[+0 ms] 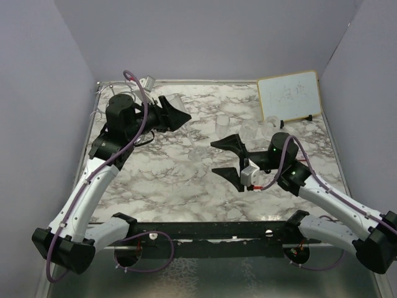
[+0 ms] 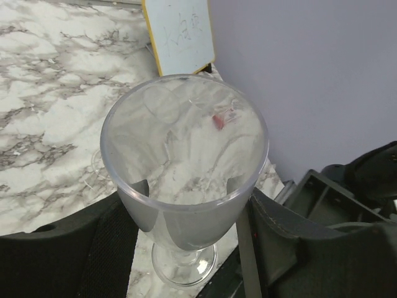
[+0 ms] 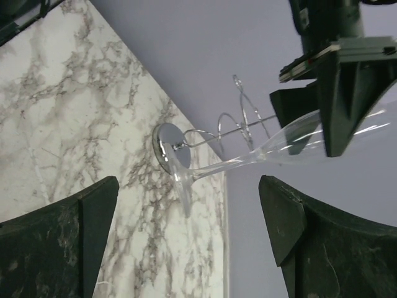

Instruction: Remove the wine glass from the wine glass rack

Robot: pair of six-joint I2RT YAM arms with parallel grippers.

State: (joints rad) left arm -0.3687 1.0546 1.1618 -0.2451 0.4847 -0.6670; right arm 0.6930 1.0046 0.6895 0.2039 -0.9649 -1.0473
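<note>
The left gripper brings the wine glass down onto open marble beside the clear glassware next and releases, since that lies below and to the gripper's right in the top view.
My left gripper is shut on the bowl of a clear wine glass. In the left wrist view its fingers press both sides of the bowl, and the glass's foot is high above the marble. In the right wrist view the glass slants from the left gripper to its foot, in front of the rack's round base. The chrome wine glass rack stands behind it by the wall, apart from the glass. My right gripper is open and empty at mid-table and faces the glass.
A small whiteboard leans at the back right and also shows in the left wrist view. Clear glassware stands on the marble table behind the right gripper. Purple walls close in the left, back and right.
</note>
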